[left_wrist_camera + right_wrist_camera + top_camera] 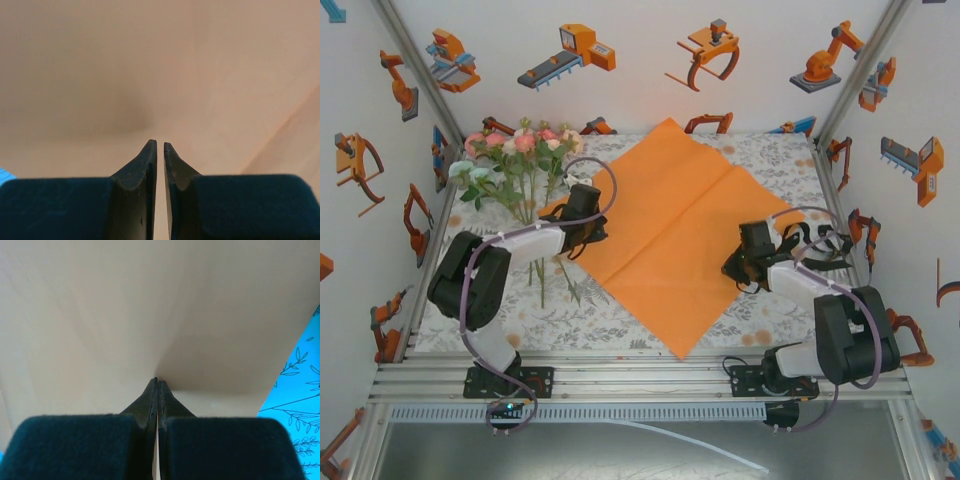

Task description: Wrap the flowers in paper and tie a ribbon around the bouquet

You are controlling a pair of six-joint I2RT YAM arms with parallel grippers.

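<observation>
My right gripper is low above the tabletop and should slide a little toward the paper's long crease (670, 227), then rise and open with nothing in its fingers, as the paper already lies spread flat.
The orange paper (675, 235) lies flat on the table, turned like a diamond. The flowers (520, 160) lie at the back left, blooms towards the back wall and stems (542, 270) running towards me, just left of the paper. My left gripper (582, 235) is at the paper's left corner. Its fingers (145, 175) are nearly together with a thin slit, and the paper (160, 70) lies smooth below their tips. My right gripper (744, 270) is by the front right edge, its fingers (150, 400) pressed together on the paper (150, 305). The ribbon is at the right edge of the table.
A grey leaf-patterned tablecloth (620, 320) covers the table. Walls printed with robot pictures close in the left, back and right. The aluminium rail (640, 385) with both arm bases runs along the near edge.
</observation>
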